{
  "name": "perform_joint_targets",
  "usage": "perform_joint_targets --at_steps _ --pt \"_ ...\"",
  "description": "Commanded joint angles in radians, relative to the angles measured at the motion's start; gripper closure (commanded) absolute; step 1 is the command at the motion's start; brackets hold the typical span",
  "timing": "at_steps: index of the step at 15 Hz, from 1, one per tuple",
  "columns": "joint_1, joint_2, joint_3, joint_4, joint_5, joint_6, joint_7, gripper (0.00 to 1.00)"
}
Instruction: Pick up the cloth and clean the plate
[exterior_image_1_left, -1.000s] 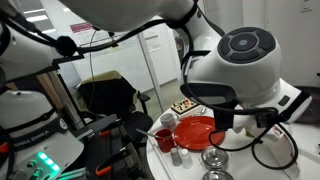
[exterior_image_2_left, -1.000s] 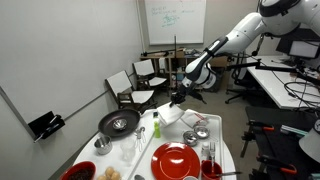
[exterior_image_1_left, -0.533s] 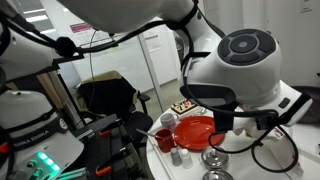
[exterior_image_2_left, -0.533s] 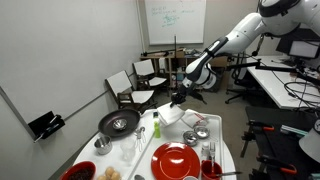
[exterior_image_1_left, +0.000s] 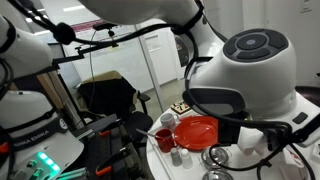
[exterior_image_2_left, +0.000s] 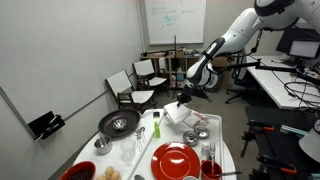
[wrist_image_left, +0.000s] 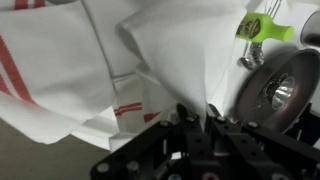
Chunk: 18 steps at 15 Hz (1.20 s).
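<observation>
I should next move my gripper farther away from the red plate (exterior_image_2_left: 175, 160) and down to let go of the cloth over the table's far end, which lies below it.
The white cloth (wrist_image_left: 150, 55) with thin red stripes hangs from my gripper (wrist_image_left: 197, 118), whose jaws are pinched shut on a fold of it. In an exterior view the gripper (exterior_image_2_left: 183, 97) holds the cloth (exterior_image_2_left: 177, 111) lifted above the far end of the table. The red plate (exterior_image_2_left: 175, 160) lies flat at the near end of the table, well short of the cloth. It also shows in an exterior view (exterior_image_1_left: 197, 128), partly hidden behind the robot's large white joint.
A dark pan (exterior_image_2_left: 118, 123) sits at the table's left. A green-capped bottle (exterior_image_2_left: 156, 126) and two small steel pots (exterior_image_2_left: 196, 128) stand near the cloth. A red bowl (exterior_image_2_left: 79, 171) lies at the near left. A red cup (exterior_image_1_left: 163, 138) and steel bowl (exterior_image_1_left: 217, 158) flank the plate.
The arm has come down a little and the cloth now hangs lower over the table. In the close exterior view the robot's white joint has shifted right and nearer.
</observation>
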Motion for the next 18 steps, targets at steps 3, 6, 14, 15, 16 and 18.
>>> perform_joint_targets --at_steps 3,6,14,15,16,18 --pt "0.224 -0.097 -0.242 0.038 0.090 -0.060 0.119 0.98" --pt "0.333 -0.090 -0.369 0.081 0.118 -0.125 0.164 0.98" --pt "0.526 -0.018 -0.607 0.198 0.169 -0.301 0.244 0.98" --pt "0.539 -0.004 -0.625 0.212 0.170 -0.317 0.249 0.98" --pt "0.555 0.008 -0.645 0.223 0.169 -0.328 0.257 0.98" --pt "0.580 0.035 -0.672 0.245 0.167 -0.342 0.265 0.98"
